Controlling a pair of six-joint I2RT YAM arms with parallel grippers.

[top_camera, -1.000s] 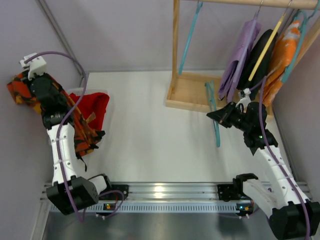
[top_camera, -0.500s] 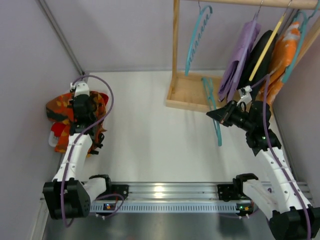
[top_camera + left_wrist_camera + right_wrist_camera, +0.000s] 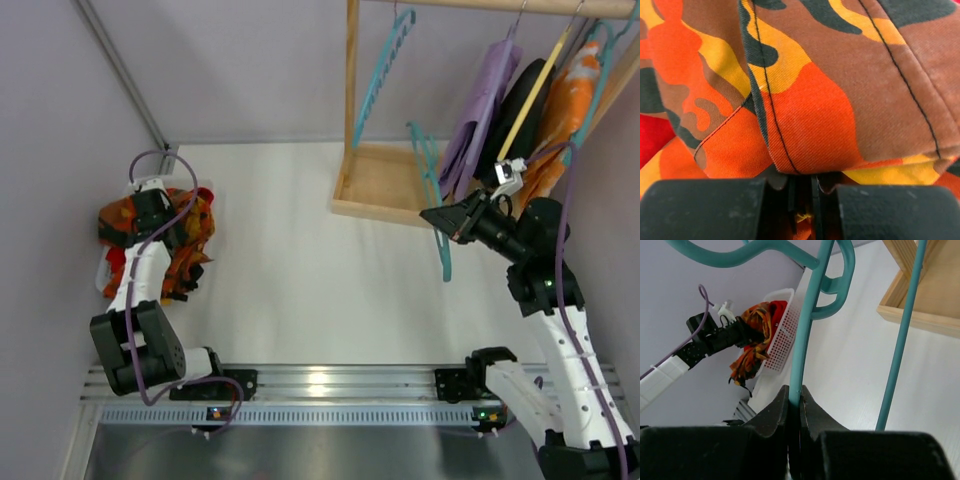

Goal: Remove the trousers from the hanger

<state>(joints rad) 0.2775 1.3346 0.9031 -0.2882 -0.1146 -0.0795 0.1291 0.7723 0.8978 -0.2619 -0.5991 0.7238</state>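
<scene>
My right gripper rises outward to the open part of the bar, above and outward of it, and releases next, since the teal hanger (image 3: 444,262) is bare.
The camouflage trousers (image 3: 180,240) lie bunched at the far left, in and over a white basket (image 3: 782,322). They fill the left wrist view (image 3: 805,100) and show far off in the right wrist view (image 3: 752,335). My left gripper (image 3: 140,222) is down in the heap, its jaws nearly closed on a fold of the cloth (image 3: 802,200). My right gripper (image 3: 447,217) is shut on the thin teal hanger (image 3: 444,262), which is bare and held up in the air beside the wooden rack. The hanger's bar (image 3: 805,345) runs up from the jaws.
A wooden rack (image 3: 352,110) stands at the back right with a tray-like base (image 3: 385,185). A second teal hanger (image 3: 380,70), a purple garment (image 3: 480,110), a black garment (image 3: 525,110) and an orange-and-white garment (image 3: 565,110) hang from its rail. A plain red cloth (image 3: 113,262) lies under the trousers.
My left arm has swung down and brought the trousers into a heap at the basket. My right gripper has lifted the bare hanger upward and slightly right.
</scene>
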